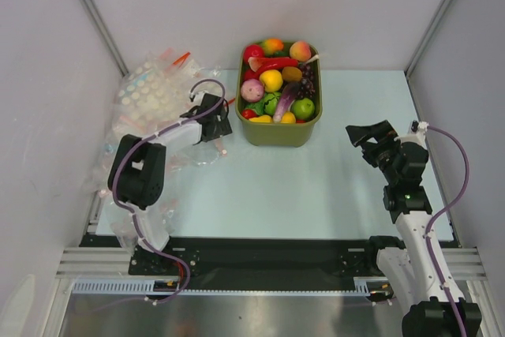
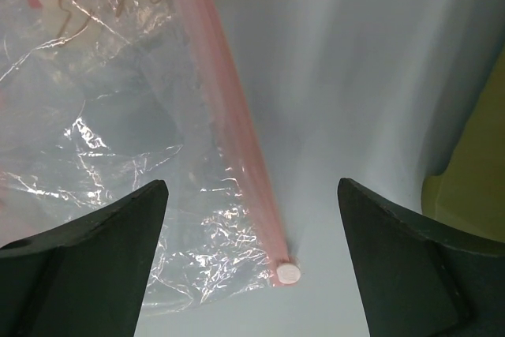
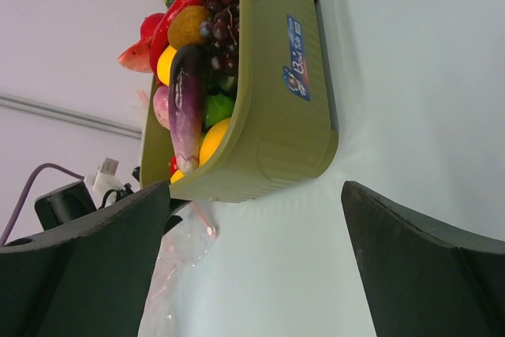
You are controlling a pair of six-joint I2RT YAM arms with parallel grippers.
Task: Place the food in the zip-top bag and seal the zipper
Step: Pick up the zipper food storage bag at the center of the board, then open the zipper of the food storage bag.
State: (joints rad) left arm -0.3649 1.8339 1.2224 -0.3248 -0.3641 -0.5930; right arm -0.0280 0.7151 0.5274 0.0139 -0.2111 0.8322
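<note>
The pink zipper (image 2: pixel 237 124) lies just below, between the open fingers of my left gripper, so I need to lower them around it near the white slider and close.
The food (image 1: pixel 272 80), glossy toy fruits and vegetables, fills an olive-green tub (image 1: pixel 280 133) at the table's back centre. In the right wrist view a purple eggplant (image 3: pixel 185 100) lies in the tub (image 3: pixel 272 128). The clear zip-top bag (image 2: pixel 118 155) lies flat on the table to the tub's left. Its pink zipper (image 2: pixel 237 124) ends in a white slider (image 2: pixel 287 274). My left gripper (image 2: pixel 252 187) is open just above the zipper's end, one finger on each side; it shows in the top view (image 1: pixel 219 128). My right gripper (image 1: pixel 364 144) is open and empty, right of the tub.
A heap of clear bags with white dots (image 1: pixel 150 88) lies at the back left, reaching down past the left arm's base. The tub's side (image 2: pixel 473 171) is close on the right of my left gripper. Grey walls enclose the table on three sides.
</note>
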